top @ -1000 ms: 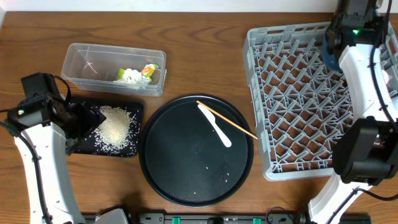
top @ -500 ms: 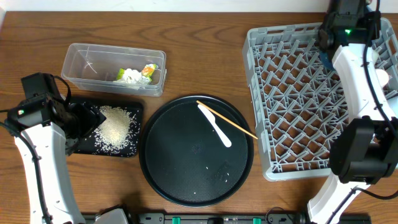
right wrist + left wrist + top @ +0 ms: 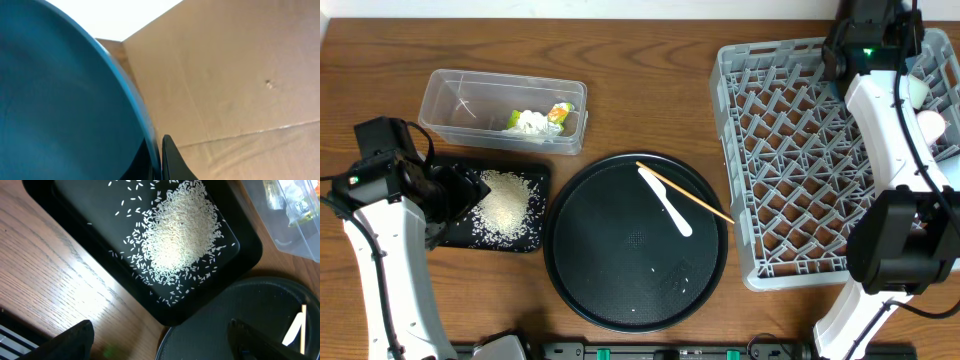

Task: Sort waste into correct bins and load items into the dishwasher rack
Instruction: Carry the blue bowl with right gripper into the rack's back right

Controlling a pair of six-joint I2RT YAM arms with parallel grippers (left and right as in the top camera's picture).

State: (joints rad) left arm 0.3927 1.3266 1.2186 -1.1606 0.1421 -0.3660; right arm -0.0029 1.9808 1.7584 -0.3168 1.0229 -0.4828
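Note:
Next I should shift my right gripper left in the overhead view and lower the blue bowl into the rack's far slots to release it, since cups occupy one edge.
The grey dishwasher rack stands at the right. My right gripper is shut on the rim of the dark blue bowl, held on edge; in the overhead view that arm is above the rack's far side. Whitish cups sit at the rack's right edge. The white spoon and a wooden chopstick lie on the round black tray. The clear tub holds the tissue and wrapper. Rice lies in the shallow black tray. My left gripper is open and empty beside it.
In the left wrist view the rice heap covers only part of the black tray, with the round tray's rim to the right and the tub's corner at the top right. A few rice grains lie on the round tray.
My right arm has moved a little to the left over the rack with the blue bowl. The left arm has not moved.

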